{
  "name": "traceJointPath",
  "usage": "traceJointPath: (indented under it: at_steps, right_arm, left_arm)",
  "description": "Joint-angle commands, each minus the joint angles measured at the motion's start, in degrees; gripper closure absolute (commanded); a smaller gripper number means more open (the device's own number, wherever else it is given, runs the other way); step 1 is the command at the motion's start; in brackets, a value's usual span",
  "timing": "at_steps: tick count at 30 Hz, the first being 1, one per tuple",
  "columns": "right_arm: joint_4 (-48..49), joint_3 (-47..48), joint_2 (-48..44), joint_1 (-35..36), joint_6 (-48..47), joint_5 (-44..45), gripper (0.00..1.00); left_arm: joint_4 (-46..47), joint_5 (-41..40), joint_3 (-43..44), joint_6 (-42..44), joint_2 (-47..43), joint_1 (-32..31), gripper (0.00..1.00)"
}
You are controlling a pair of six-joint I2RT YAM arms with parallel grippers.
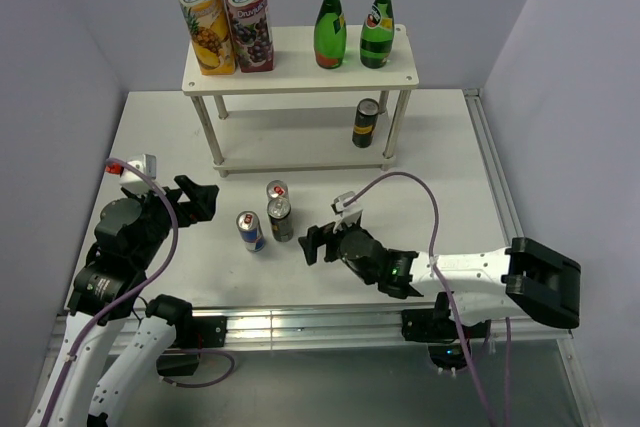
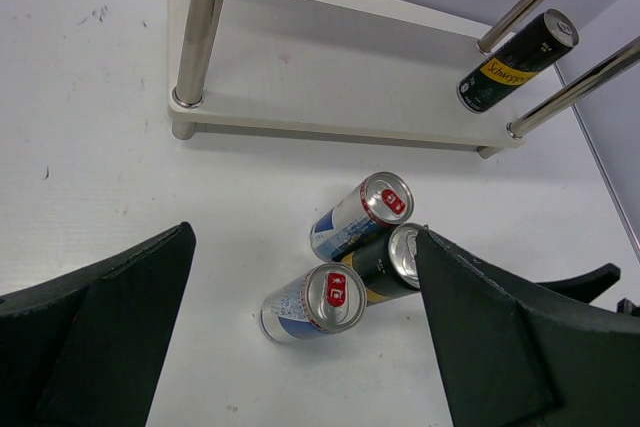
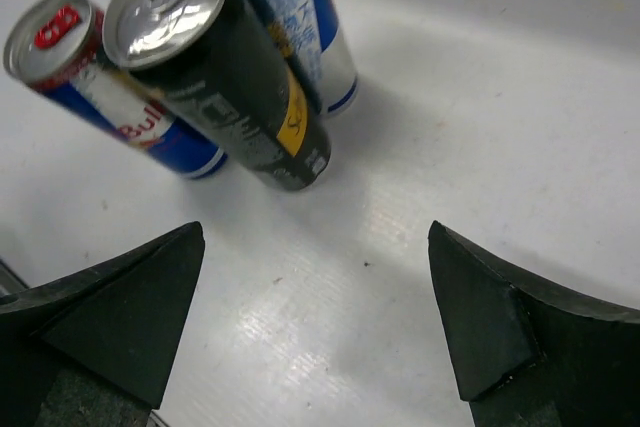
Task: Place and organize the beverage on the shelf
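Note:
The body of the table's black can (image 1: 281, 221) (image 3: 240, 97) is to the left in the top view, so my right gripper will slide that way around it next, from the can's uncrowded side.
The white two-tier shelf (image 1: 300, 69) stands at the back. Its top board carries two juice cartons (image 1: 224, 13) and two green bottles (image 1: 352, 27). A black can (image 1: 366, 123) stands on the lower board (image 2: 330, 77), and the left wrist view shows this black can (image 2: 518, 60) too. On the table in front, two blue-and-silver cans (image 1: 250, 231) (image 1: 277, 190) and a black can (image 1: 280, 218) stand close together. My left gripper (image 1: 203, 202) is open to their left, holding nothing. My right gripper (image 1: 318, 241) is open just to their right, also holding nothing, with the black can (image 3: 230, 77) ahead of its fingers.
A metal rail (image 1: 300, 322) runs along the table's near edge, and grey walls close in the left, back and right. The right arm's cable (image 1: 432, 209) loops over the table's right half. The shelf's thin legs (image 2: 200, 27) stand near the cans.

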Motion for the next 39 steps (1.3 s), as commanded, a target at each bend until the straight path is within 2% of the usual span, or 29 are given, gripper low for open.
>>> traceJointPath:
  at_steps: [1, 12, 23, 26, 27, 29, 32, 33, 36, 39]
  right_arm:
    - [9.79, 0.72, 2.69, 0.39, -0.82, -4.43, 0.00]
    - [16.03, 9.42, 18.07, 0.56, -3.81, -4.34, 0.00]
    - [21.03, 17.25, 31.26, 0.21, -6.08, 5.32, 0.00]
    - [22.79, 18.22, 34.42, 0.04, -7.14, 8.30, 0.14]
    - [23.32, 18.22, 34.70, 0.04, -7.15, 9.36, 0.33]
    - [25.16, 17.52, 35.22, -0.14, -8.46, 10.42, 0.49]
    - [24.04, 17.26, 35.14, -0.92, -9.34, 10.78, 0.79]
    - [23.33, 16.65, 34.09, -0.93, -9.26, 11.91, 1.00]
    - [21.49, 13.14, 29.09, -0.93, -8.03, 13.32, 1.00]
    - [16.40, 9.62, 21.01, -0.58, -5.83, 18.49, 1.00]
  left_arm:
    - [1.82, -0.28, -0.25, 1.01, 0.15, 0.27, 0.01]
    - [1.82, -0.10, -0.16, 1.01, -0.46, 0.27, 0.01]
    - [2.00, 0.60, -0.25, 1.10, -0.11, 0.27, 0.01]
    - [2.08, 1.04, -0.25, 1.10, 0.15, 0.27, 0.01]
    - [2.08, 1.04, -0.25, 1.10, 0.24, 0.27, 0.01]
    - [2.08, 1.04, -0.33, 1.19, 0.07, 0.27, 0.00]
    - [2.17, 1.13, -0.34, 1.19, -0.02, 0.18, 0.01]
    - [2.08, 1.13, -0.33, 1.19, 0.07, 0.18, 0.01]
    - [2.00, 1.04, -0.33, 1.19, -0.02, 0.18, 0.01]
    - [2.17, 0.95, -0.33, 1.19, -0.46, 0.27, 0.01]
